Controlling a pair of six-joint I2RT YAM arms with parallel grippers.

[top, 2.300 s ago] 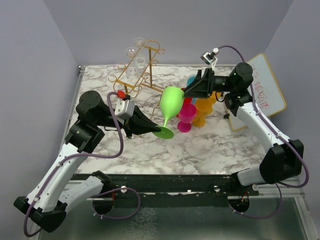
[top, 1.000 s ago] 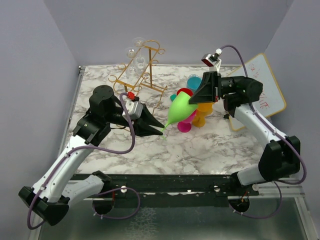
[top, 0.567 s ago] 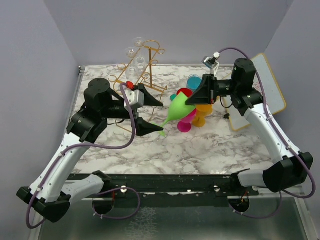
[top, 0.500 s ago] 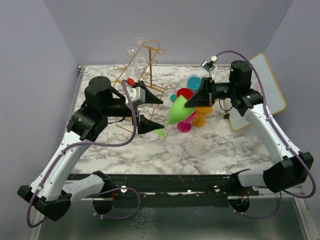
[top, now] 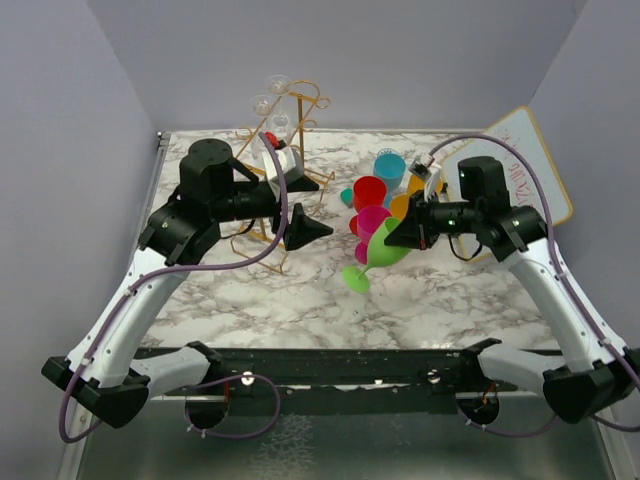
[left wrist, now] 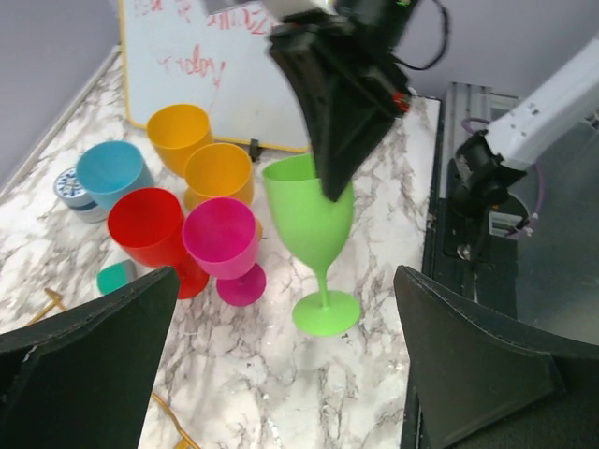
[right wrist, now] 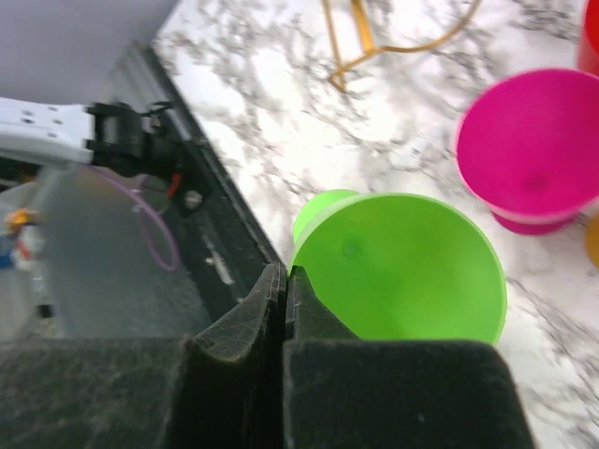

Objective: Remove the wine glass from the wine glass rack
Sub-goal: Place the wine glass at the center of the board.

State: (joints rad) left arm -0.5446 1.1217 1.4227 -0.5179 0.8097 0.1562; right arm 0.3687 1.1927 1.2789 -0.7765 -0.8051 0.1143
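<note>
Next, my right gripper will go down and turn to stand the tilted green glass upright on the bare marble below it by the orange cups, then release.
The gold wire wine glass rack (top: 296, 128) stands at the back left with clear glasses (top: 272, 92) hanging on its hooks. A green wine glass (top: 384, 246) is in front of the coloured cups, tilted in the top view, its foot (top: 357, 280) still held above the marble. My right gripper (top: 394, 238) is shut on the rim of this green glass (right wrist: 412, 271), one finger inside the bowl and one outside (right wrist: 284, 281). My left gripper (top: 314, 206) stands wide open near the rack's base, well apart from the green glass (left wrist: 309, 217), with nothing between its fingers (left wrist: 285, 277).
A red cup (top: 369, 190), a pink goblet (top: 373, 222), a blue cup (top: 390, 165) and orange cups (top: 400, 206) cluster just behind the green glass. A whiteboard (top: 525, 170) leans at the right. The rack's wire base (right wrist: 374, 42) lies near the left arm.
My left gripper opened, let go of the green glass's stem and drew back toward the rack. My right gripper carried the glass down and toward the front.
</note>
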